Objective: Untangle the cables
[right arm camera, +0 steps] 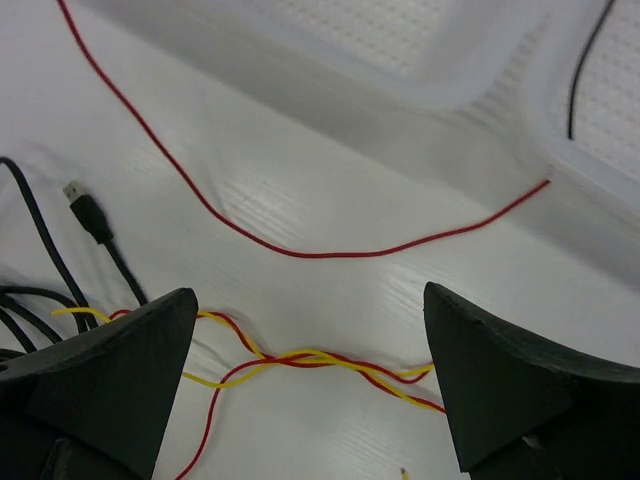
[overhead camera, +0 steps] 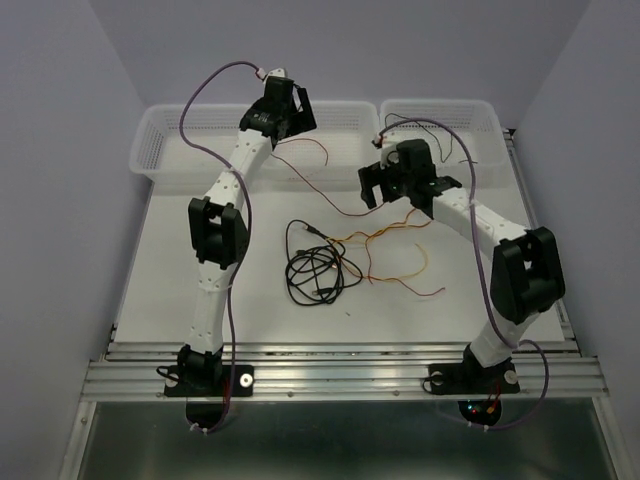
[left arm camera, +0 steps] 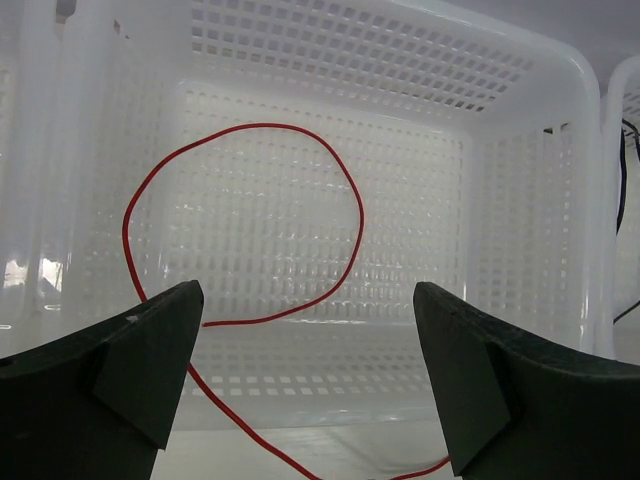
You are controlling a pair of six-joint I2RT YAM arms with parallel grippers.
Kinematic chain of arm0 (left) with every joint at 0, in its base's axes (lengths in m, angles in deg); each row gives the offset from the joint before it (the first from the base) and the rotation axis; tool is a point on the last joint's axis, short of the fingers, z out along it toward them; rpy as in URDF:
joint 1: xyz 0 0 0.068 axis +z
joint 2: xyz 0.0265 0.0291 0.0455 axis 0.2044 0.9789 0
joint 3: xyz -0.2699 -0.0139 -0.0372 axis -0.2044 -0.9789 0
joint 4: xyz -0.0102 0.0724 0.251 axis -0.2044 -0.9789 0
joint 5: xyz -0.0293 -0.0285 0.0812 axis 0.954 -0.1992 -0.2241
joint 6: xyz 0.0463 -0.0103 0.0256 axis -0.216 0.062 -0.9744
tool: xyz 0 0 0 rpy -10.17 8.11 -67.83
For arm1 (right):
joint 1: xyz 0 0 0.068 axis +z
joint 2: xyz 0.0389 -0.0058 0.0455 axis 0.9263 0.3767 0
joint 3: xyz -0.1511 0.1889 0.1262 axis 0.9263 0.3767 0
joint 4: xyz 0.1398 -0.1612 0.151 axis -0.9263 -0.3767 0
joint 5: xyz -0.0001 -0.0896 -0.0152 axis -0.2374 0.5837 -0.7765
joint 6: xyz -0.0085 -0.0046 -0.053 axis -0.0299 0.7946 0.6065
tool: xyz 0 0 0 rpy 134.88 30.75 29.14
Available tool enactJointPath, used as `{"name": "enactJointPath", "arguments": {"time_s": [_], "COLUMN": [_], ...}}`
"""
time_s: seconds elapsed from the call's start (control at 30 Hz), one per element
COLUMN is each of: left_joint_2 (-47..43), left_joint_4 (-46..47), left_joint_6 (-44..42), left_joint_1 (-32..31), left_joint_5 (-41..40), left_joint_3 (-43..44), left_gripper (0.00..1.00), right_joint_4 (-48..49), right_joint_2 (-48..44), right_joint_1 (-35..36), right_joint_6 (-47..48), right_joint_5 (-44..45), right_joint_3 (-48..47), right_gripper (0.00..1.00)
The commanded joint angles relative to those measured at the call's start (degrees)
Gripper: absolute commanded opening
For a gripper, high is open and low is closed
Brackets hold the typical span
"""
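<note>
My right gripper next needs to move down and to its left in the top view to the separate red wire's bend (overhead camera: pixel 347 213) (right arm camera: pixel 312 255), clear of the twisted pair.
The cables lie mid-table: a coiled black cable (overhead camera: pixel 314 271) with a plug end (right arm camera: pixel 86 211), and a yellow and a red wire twisted together (overhead camera: pixel 388 236) (right arm camera: pixel 312 359). A separate red wire (overhead camera: pixel 318 185) (right arm camera: pixel 300 251) runs from the table into the middle basket, where it loops (left arm camera: pixel 345 180). My left gripper (overhead camera: pixel 295 112) (left arm camera: pixel 305 335) is open at the basket's near wall, facing that loop, nothing between its fingers. My right gripper (overhead camera: pixel 400 195) (right arm camera: pixel 310 300) hangs open above the twisted pair, apart from it.
Three white perforated baskets stand along the back edge, the left one (overhead camera: pixel 170 140) (left arm camera: pixel 520 200), the middle one and the right one (overhead camera: pixel 480 125) (right arm camera: pixel 610 110). A thin black wire (right arm camera: pixel 588 65) lies in the right basket. Purple arm cables arc over both arms.
</note>
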Motion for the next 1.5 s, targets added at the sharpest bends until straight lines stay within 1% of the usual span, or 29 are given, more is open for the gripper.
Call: {"name": "enactJointPath", "arguments": {"time_s": [0.0, 0.07, 0.13, 0.17, 0.2, 0.23, 0.27, 0.3, 0.33, 0.37, 0.4, 0.43, 0.47, 0.5, 0.53, 0.57, 0.6, 0.63, 0.7, 0.73, 0.8, 0.83, 0.93, 1.03, 1.13, 1.23, 1.3, 1.37, 1.47], "left_joint_2": [-6.6, -9.6, -12.1, -15.2, -16.7, -20.2, -22.0, -23.8, -27.7, -29.9, -31.9, -36.2, -38.5, -40.5, -42.7, -46.6, -48.5, -50.4, -55.4, -58.6, -61.6, -64.4, -68.1, -72.0, -73.3, -73.8, -73.6, -73.4, -72.9], "left_joint_4": [1.2, 1.4, 2.0, 2.3, 2.6, 3.1, 3.3, 3.8, 4.3, 4.7, 5.2, 6.6, 7.5, 8.5, 10.2, 11.1, 12.8, 13.4, 14.4, 14.5, 14.7, 15.1, 16.5, 17.4, 18.3, 18.5, 18.4, 18.3, 18.3], "left_joint_6": [-2.2, -2.6, -3.3, -4.1, -4.3, -4.7, -4.8, -4.8, -4.8, -4.9, -4.8, -4.8, -4.5, -4.0, -3.7, -3.3, -2.9, -2.3, -1.4, -0.8, 0.2, 1.2, 2.5, 3.7, 4.1, 4.0, 3.9, 3.7, 3.7], "left_joint_1": [0.0, 0.0, 0.1, 0.1, 0.1, 0.0, 0.1, 0.1, 0.1, 0.1, 0.2, 0.2, 0.4, 0.5, 0.7, 0.8, 1.0, 1.2, 1.8, 2.1, 2.5, 2.7, 3.1, 3.6, 4.0, 4.2, 4.3, 4.6, 4.9], "left_joint_5": [2.3, 3.7, 4.8, 5.2, 5.2, 5.1, 4.6, 3.4, 2.8, 2.1, 1.2, -0.2, -0.9, -1.4, -2.3, -2.8, -3.2, -3.9, -5.3, -6.1, -7.5, -8.5, -8.4, -8.3, -8.3, -8.2, -8.4, -8.4, -8.3], "left_joint_3": [0.5, -0.9, -4.8, -6.3, -8.2, -11.9, -13.7, -17.9, -20.4, -25.5, -25.5, -31.1, -33.8, -39.5, -42.5, -45.0, -49.6, -51.9, -57.4, -59.1, -62.2, -65.3, -71.2, -75.1, -77.4, -78.2, -78.8, -78.9, -79.1], "left_gripper": [0.99, 0.99, 0.99, 0.99, 0.99, 0.99, 0.99, 0.99, 0.99, 0.99, 0.99, 0.99, 0.99, 0.99, 0.99, 0.99, 0.99, 0.99, 0.99, 0.99, 0.99, 0.99, 0.99, 0.99, 0.99, 0.99, 0.99, 0.99, 0.99], "right_joint_4": [7.1, 7.6, 7.6, 8.5, 9.0, 9.9, 9.9, 9.4, 8.4, 8.5, 8.9, 9.3, 9.6, 10.1, 10.6, 13.7, 14.5, 14.8, 14.7, 14.6, 14.2, 13.6, 13.7, 13.8, 14.9, 17.2, 20.9, 24.1, 28.0], "right_joint_2": [5.1, 8.3, 12.7, 14.1, 15.3, 17.7, 19.1, 20.4, 22.8, 23.7, 24.5, 26.0, 26.6, 27.1, 27.3, 27.3, 27.2, 27.3, 27.6, 27.6, 26.9, 25.2, 21.2, 16.7, 16.5, 19.0, 21.8, 24.3, 30.2], "right_joint_1": [5.3, 5.9, 6.6, 7.2, 7.2, 8.0, 8.7, 8.7, 9.3, 10.0, 10.0, 10.5, 10.5, 11.0, 11.0, 11.0, 11.0, 11.0, 11.0, 11.0, 11.6, 11.6, 12.2, 12.2, 12.2, 12.2, 12.2, 12.2, 12.2], "right_joint_6": [11.8, 13.1, 12.2, 12.2, 12.3, 12.4, 12.3, 12.4, 12.3, 12.0, 11.7, 11.0, 10.4, 10.2, 8.6, 8.0, 7.9, 7.9, 7.3, 6.9, 6.6, 6.8, 6.5, 5.1, 4.1, 6.0, 7.6, 11.8, 13.8], "right_joint_5": [-4.5, -7.0, -9.8, -12.0, -12.2, -11.5, -11.2, -11.1, -11.0, -10.4, -9.9, -8.9, -7.8, -6.9, -6.2, -3.7, -3.2, -3.2, -3.2, -2.6, -1.8, -1.0, -0.6, 0.0, 0.5, 0.7, 3.0, 5.6, 10.2], "right_joint_3": [-2.1, -4.7, -7.0, -8.6, -9.1, -10.4, -11.2, -12.3, -13.2, -14.5, -14.9, -15.3, -15.7, -16.2, -16.1, -15.8, -15.4, -15.5, -16.1, -16.3, -16.7, -16.8, -17.5, -21.2, -27.6, -35.0, -38.0, -42.2, -48.7], "right_gripper": [1.0, 1.0, 1.0, 1.0, 1.0, 1.0, 1.0, 1.0, 1.0, 1.0, 1.0, 0.96, 0.92, 0.83, 0.74, 0.51, 0.44, 0.41, 0.29, 0.01, 0.01, 0.01, 0.01, 0.01, 0.01, 0.01, 0.01, 0.01, 0.01]}}
